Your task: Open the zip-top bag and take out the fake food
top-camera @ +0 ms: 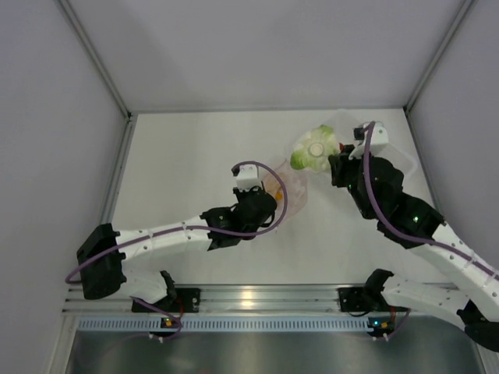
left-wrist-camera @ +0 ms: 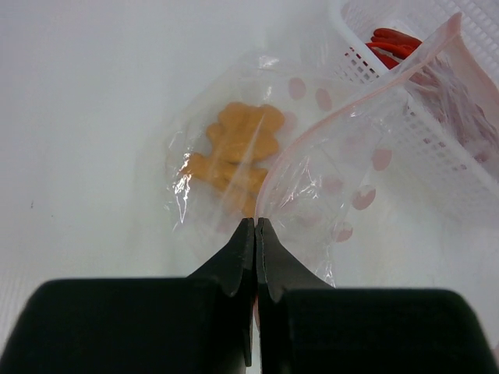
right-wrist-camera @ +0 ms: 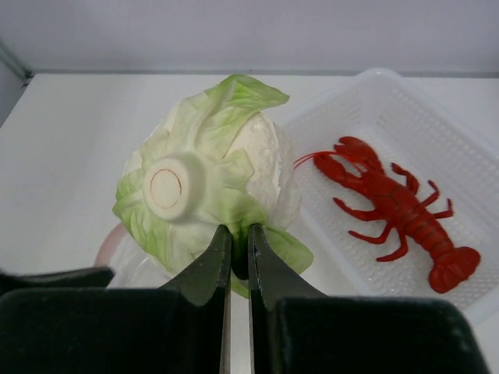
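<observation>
The right gripper carries the cabbage (top-camera: pixel 314 148) outward next, lowers it to the tray's bare far corner and releases it, since that corner lies outward and below.
The zip-top bag (left-wrist-camera: pixel 327 171) is clear with pink dots and a pink zip strip, and its mouth gapes open. My left gripper (left-wrist-camera: pixel 256 223) is shut on the bag's near edge. An orange ridged piece (left-wrist-camera: pixel 238 148) lies inside the bag. In the top view the bag (top-camera: pixel 292 187) sits mid-table just ahead of the left gripper (top-camera: pixel 265 204). My right gripper (right-wrist-camera: pixel 240 234) is shut on a green leaf of the white-and-green cabbage (right-wrist-camera: pixel 207 183) and holds it above the table. Seen from above, the cabbage (top-camera: pixel 314 148) hangs to the right of the bag. A red lobster (right-wrist-camera: pixel 398 206) lies in the tray.
A rigid white mesh tray (right-wrist-camera: pixel 374 75) stands at the back right, beside the bag and partly under the right arm. White walls close off the table (top-camera: pixel 187 156) at the back and on both sides.
</observation>
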Motion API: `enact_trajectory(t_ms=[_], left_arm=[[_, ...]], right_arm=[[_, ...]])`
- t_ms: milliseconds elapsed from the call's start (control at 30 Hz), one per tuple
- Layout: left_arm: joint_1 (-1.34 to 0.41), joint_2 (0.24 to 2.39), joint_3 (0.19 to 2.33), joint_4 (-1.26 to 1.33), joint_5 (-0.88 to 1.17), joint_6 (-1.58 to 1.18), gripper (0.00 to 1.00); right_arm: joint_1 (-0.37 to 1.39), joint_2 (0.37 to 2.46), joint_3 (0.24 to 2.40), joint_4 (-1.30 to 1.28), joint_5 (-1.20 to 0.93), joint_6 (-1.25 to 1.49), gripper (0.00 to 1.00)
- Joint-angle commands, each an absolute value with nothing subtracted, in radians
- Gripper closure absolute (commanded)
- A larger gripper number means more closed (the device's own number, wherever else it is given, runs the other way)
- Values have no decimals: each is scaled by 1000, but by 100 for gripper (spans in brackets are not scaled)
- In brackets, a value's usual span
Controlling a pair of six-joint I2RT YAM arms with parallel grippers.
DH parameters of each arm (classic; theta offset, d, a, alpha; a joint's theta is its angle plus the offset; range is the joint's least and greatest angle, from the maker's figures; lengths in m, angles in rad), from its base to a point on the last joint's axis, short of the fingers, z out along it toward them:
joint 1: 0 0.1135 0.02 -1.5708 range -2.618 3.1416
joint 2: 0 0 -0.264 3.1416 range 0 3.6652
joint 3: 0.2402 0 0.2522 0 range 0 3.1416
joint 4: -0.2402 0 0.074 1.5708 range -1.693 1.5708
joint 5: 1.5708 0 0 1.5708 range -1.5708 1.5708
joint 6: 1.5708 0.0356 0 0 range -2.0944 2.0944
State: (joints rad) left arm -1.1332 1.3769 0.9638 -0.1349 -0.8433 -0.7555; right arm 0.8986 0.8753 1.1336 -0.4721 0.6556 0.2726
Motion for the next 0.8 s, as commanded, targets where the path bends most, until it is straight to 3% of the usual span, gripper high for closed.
enact_trajectory(t_ms=[0,200,400,767], left_arm=[[-1131,1315,997,-189,-922,-779,100],[-1114,1232,966,-219,-945,-776,100],[-1095,1164,925,-250,-942,-775,100],[-1078,1040,882,-250,-877,-733,100]], right_arm=[[716,890,1192,-509,605,258,100],[302,975,1149,-457,304,305,100],[69,1110,1103,-284,109,348,100],[25,1480,1120,29,86,374,100]])
